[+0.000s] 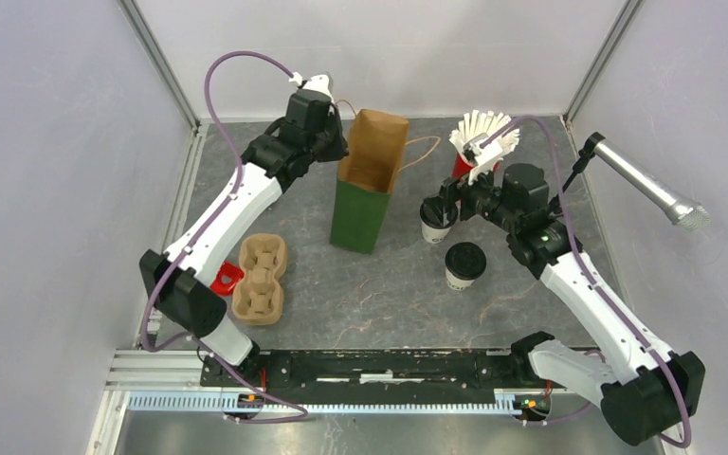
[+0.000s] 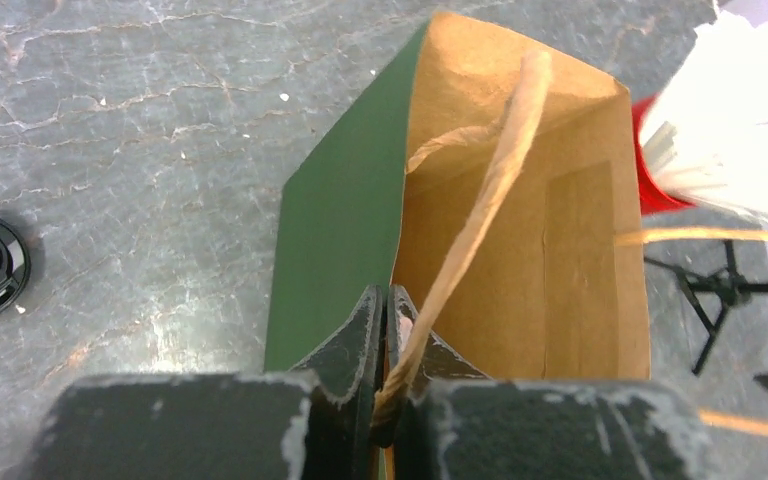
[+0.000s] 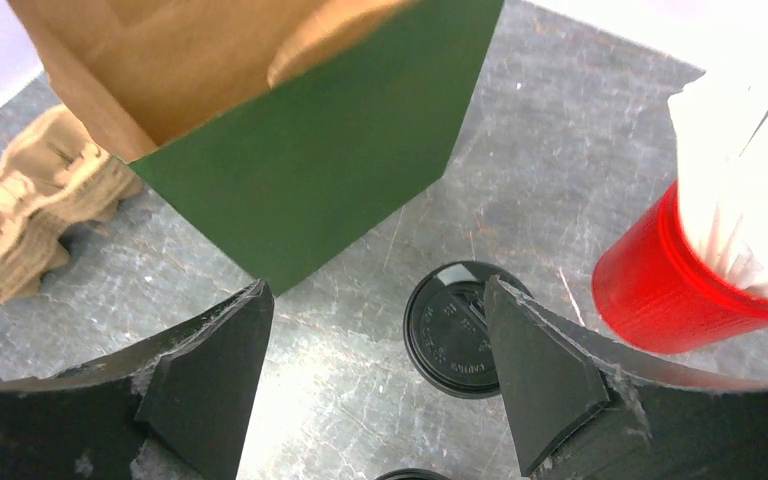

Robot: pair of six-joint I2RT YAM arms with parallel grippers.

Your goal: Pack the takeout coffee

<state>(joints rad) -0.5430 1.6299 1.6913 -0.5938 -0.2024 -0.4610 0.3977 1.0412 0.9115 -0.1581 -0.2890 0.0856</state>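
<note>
Next, my left gripper draws the bag back toward my base beside the nearer cup, then opens there.
Two takeout coffee cups, white with black lids, stand right of the green paper bag [image 1: 362, 204]: one [image 1: 433, 228] under my right gripper [image 1: 441, 202], the other [image 1: 464, 266] nearer the front. In the right wrist view my right gripper [image 3: 372, 300] is open above the table. One black lid [image 3: 450, 335] lies partly behind its right finger, clear of both, and the second lid [image 3: 410, 474] peeks in at the bottom edge. My left gripper [image 2: 385, 310] is shut on the bag's [image 2: 335, 230] top rim, beside the twine handle [image 2: 490, 190]. In the top view it [image 1: 339, 150] is at the middle of the bag's left rim.
A red cup of white straws [image 1: 469, 156] stands behind the cups, close to my right wrist. A brown pulp cup carrier [image 1: 261, 278] and a small red object [image 1: 227, 278] lie left of the bag. A microphone [image 1: 649, 192] on a stand reaches in from the right.
</note>
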